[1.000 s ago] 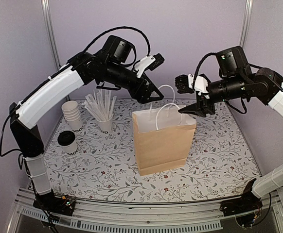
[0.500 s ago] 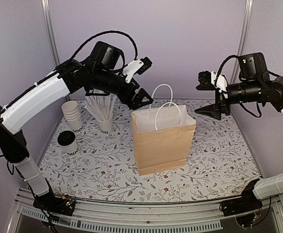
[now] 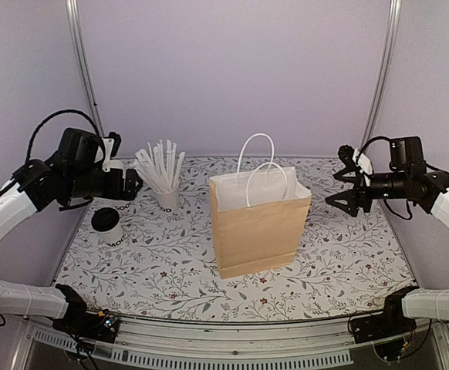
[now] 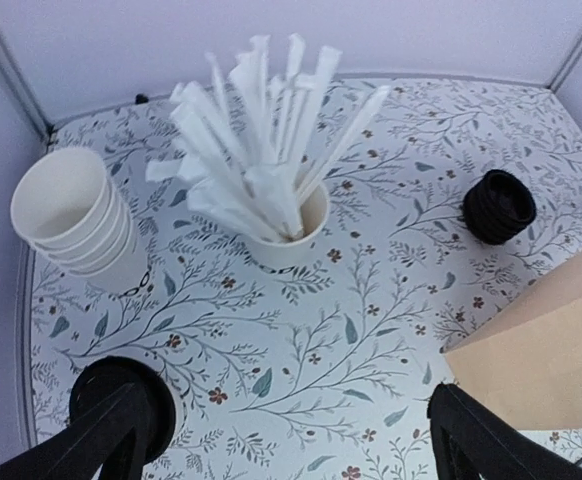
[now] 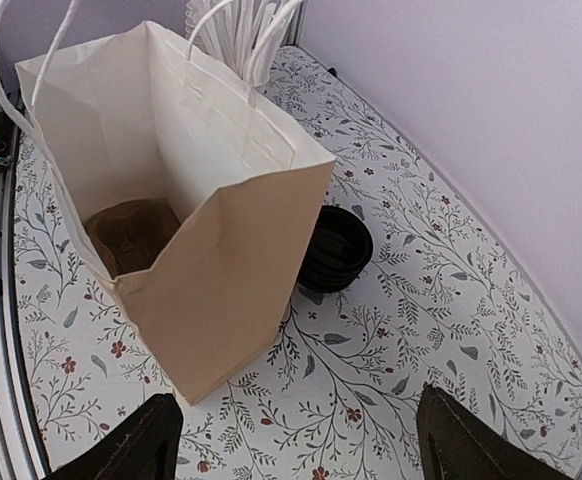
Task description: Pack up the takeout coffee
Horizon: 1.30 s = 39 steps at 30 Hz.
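Note:
The coffee's lid sits partly behind one finger of the left gripper, so the left gripper needs to go down and to the left in the wrist view, then close around the lid.
The takeout coffee, a white cup with dark print and a black lid, stands on the left of the table. In the left wrist view its lid shows at the lower left, partly behind one finger. My left gripper hangs open above and behind the coffee, apart from it, holding nothing. The brown paper bag stands upright and open in the middle. The right wrist view shows the bag's inside with a brown container at the bottom. My right gripper is open to the right of the bag, holding nothing.
A cup of wrapped straws stands behind the coffee. A stack of lidless white cups sits at the back left. A stack of black lids lies right behind the bag. White handles stick up from the bag.
Both arms have swung away from above the bag, the left out and down to the left, the right out to the right. Both grippers have opened wider.

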### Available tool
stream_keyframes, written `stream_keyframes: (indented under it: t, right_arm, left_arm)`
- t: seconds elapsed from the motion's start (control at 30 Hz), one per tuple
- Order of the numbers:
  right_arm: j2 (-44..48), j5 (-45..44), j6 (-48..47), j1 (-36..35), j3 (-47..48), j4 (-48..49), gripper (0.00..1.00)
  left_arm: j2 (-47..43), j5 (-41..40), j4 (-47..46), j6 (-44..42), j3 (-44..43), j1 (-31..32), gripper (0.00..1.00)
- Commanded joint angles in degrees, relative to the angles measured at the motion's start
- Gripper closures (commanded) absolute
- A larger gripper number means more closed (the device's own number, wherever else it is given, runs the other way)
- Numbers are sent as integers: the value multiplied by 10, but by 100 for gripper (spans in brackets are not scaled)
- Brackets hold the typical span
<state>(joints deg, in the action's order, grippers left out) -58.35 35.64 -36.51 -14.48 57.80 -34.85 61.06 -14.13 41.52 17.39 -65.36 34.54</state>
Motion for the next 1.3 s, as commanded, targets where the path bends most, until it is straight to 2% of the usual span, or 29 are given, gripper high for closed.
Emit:
stream_keyframes:
  t: [0.0,0.17,0.27,0.43,0.67,0.8,0.9,0.93,0.97,1.17,1.27]
  right_arm:
    - [-2,39,55,38,-68,114,17]
    - [15,-27,61,41,-109,159,17]
    - [19,-28,62,41,-122,160,17]
    - [18,-38,52,40,-134,167,17]
    - [11,-38,46,41,-137,167,17]
    - [8,-37,45,41,-137,166,17]
    - [7,-36,43,40,-137,166,17]
    - [8,-36,43,40,-137,165,16]
    - [8,-34,42,41,-137,164,16]
    - [8,-30,39,40,-137,159,17]
    - [8,-29,37,41,-137,158,17]
  left_arm:
    - [-13,19,34,50,46,-94,0]
    - [26,100,27,21,79,-226,0]
    - [50,127,22,-2,85,-268,0]
    - [95,91,55,-15,66,-277,3]
    - [112,121,71,-6,72,-290,15]
    - [111,110,84,-3,70,-290,17]
    - [111,108,86,1,70,-291,16]
    - [112,105,87,2,69,-291,2]
    - [115,102,87,0,69,-290,0]
    - [131,106,88,-8,67,-290,0]
    - [139,115,88,-15,68,-290,4]
